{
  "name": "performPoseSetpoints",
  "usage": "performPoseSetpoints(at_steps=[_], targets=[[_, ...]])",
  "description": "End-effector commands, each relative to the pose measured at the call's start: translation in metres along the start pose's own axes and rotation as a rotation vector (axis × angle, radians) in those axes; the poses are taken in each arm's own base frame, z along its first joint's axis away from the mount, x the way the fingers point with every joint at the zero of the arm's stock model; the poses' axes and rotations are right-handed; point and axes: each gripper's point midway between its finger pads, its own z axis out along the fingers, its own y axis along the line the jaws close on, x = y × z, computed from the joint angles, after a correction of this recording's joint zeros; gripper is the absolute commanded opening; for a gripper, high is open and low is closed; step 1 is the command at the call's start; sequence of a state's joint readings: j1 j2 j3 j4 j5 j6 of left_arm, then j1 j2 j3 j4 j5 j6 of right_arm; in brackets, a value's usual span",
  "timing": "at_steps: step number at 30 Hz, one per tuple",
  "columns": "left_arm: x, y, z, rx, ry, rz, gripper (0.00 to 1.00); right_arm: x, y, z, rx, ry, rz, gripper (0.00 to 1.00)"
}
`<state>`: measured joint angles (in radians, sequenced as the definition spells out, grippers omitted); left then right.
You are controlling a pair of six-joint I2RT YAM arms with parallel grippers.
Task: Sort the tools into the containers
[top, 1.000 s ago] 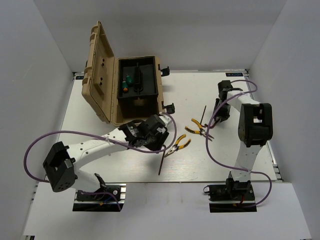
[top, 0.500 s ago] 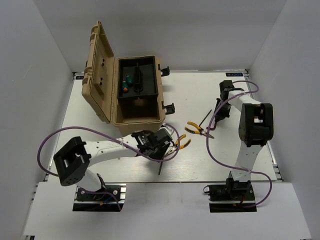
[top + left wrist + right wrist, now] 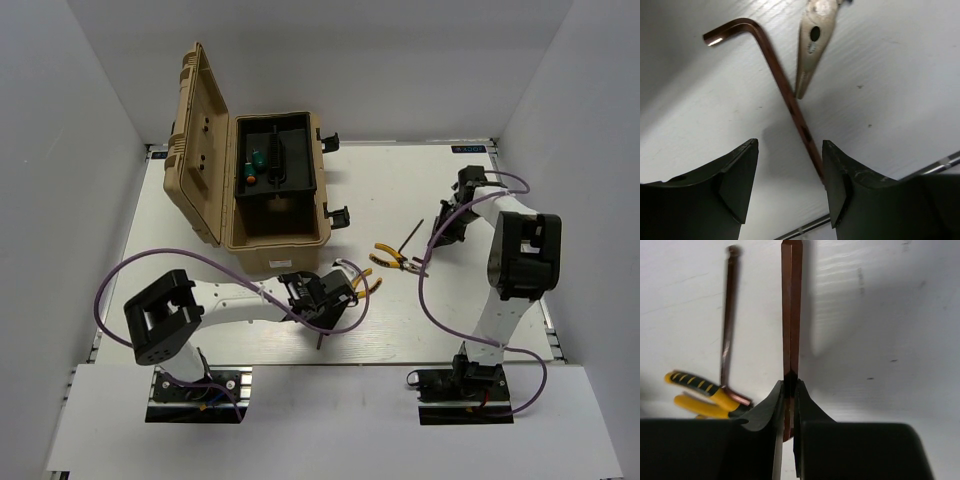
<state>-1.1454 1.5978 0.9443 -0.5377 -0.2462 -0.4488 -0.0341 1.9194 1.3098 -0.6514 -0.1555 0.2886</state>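
I will lift the hex key with my right gripper next and carry it outward and across, over the black tray's free part beside the green screwdrivers.
The tan toolbox stands open at the back left, with two green screwdrivers in its black tray. My left gripper is open and low over a hex key. In the left wrist view this key runs down to the right finger, with the left gripper empty. A plier nose touches the key. One pair of pliers lies beside the left gripper, another near the middle. My right gripper is shut on a second hex key; it also shows in the top view.
In the right wrist view another thin rod lies on the table left of the held key, its bent end by the yellow plier handles. The toolbox lid stands upright. White walls close in the left, right and back.
My left gripper has moved from beside the toolbox toward the near edge and down over the hex key. My right gripper has shifted slightly right, and the key beside it has tilted.
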Motion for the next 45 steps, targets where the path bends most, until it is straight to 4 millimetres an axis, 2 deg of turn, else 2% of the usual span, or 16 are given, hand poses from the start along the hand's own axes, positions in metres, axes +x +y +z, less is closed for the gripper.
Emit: performPoseSetpoints(at_steps=[1,7,14,15,17,18,24,25,26,28,31,36,39,40,41,45], targets=[[-0.013,-0.019,-0.006,0.066,-0.046,-0.030,0.65,-0.001,0.027,-0.030,-0.134,-0.036,-0.062,0.00],[0.002,-0.011,0.013,-0.021,0.002,-0.060,0.61,-0.006,0.053,-0.057,-0.238,-0.077,-0.143,0.00],[0.016,-0.008,0.032,-0.068,0.056,-0.074,0.42,-0.020,0.083,-0.103,-0.324,-0.176,-0.257,0.00],[0.012,-0.010,0.031,-0.064,0.049,-0.076,0.38,-0.031,0.092,-0.119,-0.342,-0.223,-0.290,0.00],[0.014,-0.010,0.034,-0.068,0.056,-0.074,0.30,-0.028,0.114,-0.128,-0.382,-0.226,-0.363,0.00],[0.016,-0.008,0.033,-0.072,0.064,-0.071,0.27,-0.037,0.135,-0.146,-0.418,-0.266,-0.415,0.00],[0.026,-0.011,0.035,-0.076,0.090,-0.097,0.27,-0.045,0.237,-0.195,-0.663,-0.348,-0.706,0.00],[0.028,-0.010,0.034,-0.082,0.098,-0.103,0.27,-0.032,0.259,-0.187,-0.695,-0.319,-0.759,0.00],[0.027,-0.013,0.031,-0.073,0.091,-0.098,0.27,-0.036,0.274,-0.200,-0.724,-0.352,-0.797,0.00],[0.029,-0.012,0.031,-0.079,0.099,-0.107,0.27,-0.032,0.305,-0.191,-0.762,-0.364,-0.887,0.00],[0.026,-0.013,0.028,-0.081,0.101,-0.115,0.27,-0.040,0.348,-0.198,-0.834,-0.462,-0.977,0.00],[0.025,-0.017,0.030,-0.099,0.112,-0.121,0.28,-0.041,0.394,-0.185,-0.923,-0.503,-0.930,0.00],[0.021,-0.024,0.029,-0.094,0.108,-0.131,0.28,-0.061,0.424,-0.179,-0.952,-0.584,-0.837,0.00],[0.021,-0.024,0.029,-0.094,0.108,-0.131,0.28,-0.064,0.430,-0.188,-0.965,-0.615,-0.823,0.00],[0.021,-0.024,0.029,-0.094,0.108,-0.131,0.30,-0.064,0.437,-0.174,-0.973,-0.594,-0.790,0.00],[0.024,-0.026,0.027,-0.094,0.114,-0.128,0.33,-0.061,0.455,-0.177,-1.010,-0.605,-0.759,0.00]])
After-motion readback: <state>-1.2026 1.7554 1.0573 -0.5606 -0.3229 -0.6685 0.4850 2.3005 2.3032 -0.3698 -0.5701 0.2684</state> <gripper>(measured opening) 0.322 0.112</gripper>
